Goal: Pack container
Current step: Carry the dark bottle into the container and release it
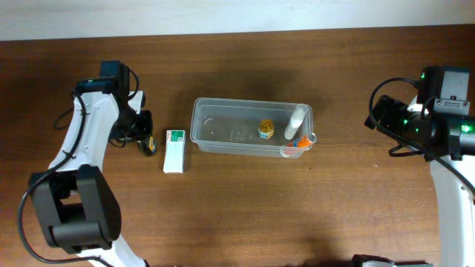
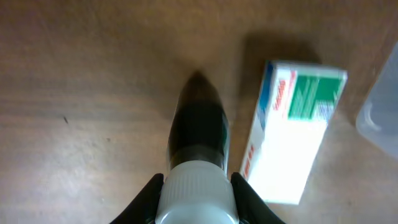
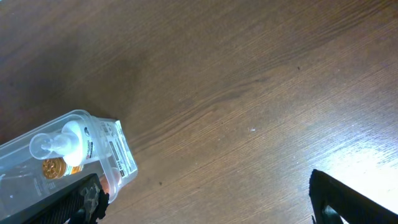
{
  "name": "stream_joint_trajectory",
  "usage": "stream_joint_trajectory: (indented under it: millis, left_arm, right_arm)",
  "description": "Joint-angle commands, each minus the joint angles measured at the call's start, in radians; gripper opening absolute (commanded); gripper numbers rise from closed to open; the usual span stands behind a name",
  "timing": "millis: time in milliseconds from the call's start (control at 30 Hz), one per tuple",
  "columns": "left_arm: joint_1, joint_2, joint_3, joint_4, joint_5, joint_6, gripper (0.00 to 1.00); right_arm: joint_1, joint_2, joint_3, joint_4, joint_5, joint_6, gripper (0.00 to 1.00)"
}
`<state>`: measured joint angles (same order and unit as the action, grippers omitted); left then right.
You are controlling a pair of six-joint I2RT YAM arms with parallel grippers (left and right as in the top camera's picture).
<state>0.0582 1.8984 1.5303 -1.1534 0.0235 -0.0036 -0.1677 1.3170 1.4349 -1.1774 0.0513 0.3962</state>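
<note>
The gap beside the yellow-capped jar [image 1: 266, 129] lies right of my left gripper in the overhead view, so I need to rise, cross the container's side, lower and release the bottle.
The clear plastic container [image 1: 223, 127] stands at the table's middle and holds a small yellow-capped jar [image 1: 266, 129], a white tube [image 1: 296, 121] and an orange-tipped item [image 1: 297, 143]. Its corner shows in the right wrist view [image 3: 118, 152]. My left gripper [image 1: 148, 141] is shut on a dark bottle with a white ribbed cap [image 2: 198, 149], low over the table left of the container. A white-and-green flat box [image 1: 174, 150] lies beside it, also in the left wrist view [image 2: 292, 134]. My right gripper [image 3: 205, 199] is open and empty, off to the container's right.
The brown wooden table [image 1: 245, 215] runs to a white wall strip at the back. The left arm's base [image 1: 74, 215] stands at the front left and the right arm's body [image 1: 445, 126] at the right edge.
</note>
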Motion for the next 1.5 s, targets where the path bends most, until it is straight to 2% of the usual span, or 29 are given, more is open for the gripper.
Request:
stream_joint_trajectory:
  millis: [0, 167, 333, 533, 800, 1100, 1467]
  left_arm:
    - [-0.019, -0.022, 0.115, -0.074, 0.057, 0.005, 0.17]
    - [-0.116, -0.083, 0.317, -0.188, 0.059, 0.005, 0.16]
    - [-0.298, -0.145, 0.465, -0.206, 0.059, 0.023, 0.15]
    - [-0.536, -0.142, 0.468, -0.116, 0.060, 0.081, 0.15]
    - [-0.742, -0.012, 0.468, -0.095, 0.060, 0.175, 0.15]
    - [-0.796, 0.168, 0.468, -0.023, 0.056, 0.204, 0.13]
    - [-0.795, 0.266, 0.468, 0.003, 0.060, 0.204, 0.13]
  right_arm:
    - [-0.003, 0.001, 0.007, 0.000, 0.002, 0.005, 0.98]
    - [-0.003, 0.001, 0.007, 0.000, 0.002, 0.005, 0.98]
    - [-0.003, 0.001, 0.007, 0.000, 0.002, 0.005, 0.99]
    - [-0.003, 0.001, 0.007, 0.000, 0.002, 0.005, 0.98]
    - [-0.003, 0.001, 0.007, 0.000, 0.002, 0.005, 0.99]
    - [-0.003, 0.001, 0.007, 0.000, 0.002, 0.005, 0.98]
    - [-0.003, 0.001, 0.007, 0.000, 0.002, 0.005, 0.98]
